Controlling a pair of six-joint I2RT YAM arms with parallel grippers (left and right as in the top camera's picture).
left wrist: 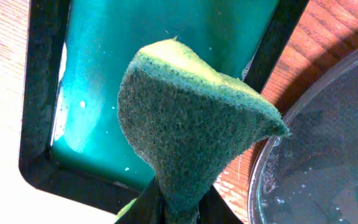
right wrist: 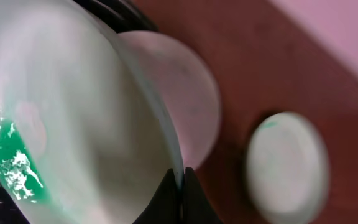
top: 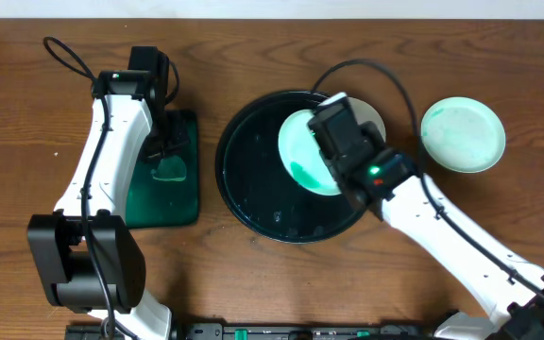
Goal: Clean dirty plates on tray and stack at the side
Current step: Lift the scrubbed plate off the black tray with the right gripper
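Observation:
I should next move my right gripper away from the black tray (top: pixel 253 189) and lower its plate onto the third plate (top: pixel 463 134), which is already at the side. Then I should let go of the plate.
The black tray (top: pixel 253 189) lies at the table's middle. My right gripper (right wrist: pixel 180 186) is shut on the rim of a white plate (top: pixel 300 151) with a teal-green smear, held tilted over the tray's right half; the plate also shows in the right wrist view (right wrist: pixel 73 118). A second plate (top: pixel 374 117) peeks out behind it at the tray's right rim. A third plate (top: pixel 463 134), tinted green, sits on the table to the right. My left gripper (left wrist: pixel 179 208) is shut on a green sponge (left wrist: pixel 185 118), held over the green rectangular tray (top: pixel 173 189).
The green rectangular tray (left wrist: pixel 154 56) holds teal liquid and stands left of the black tray, whose rim (left wrist: pixel 272 155) shows in the left wrist view. Cables run over the table's far side.

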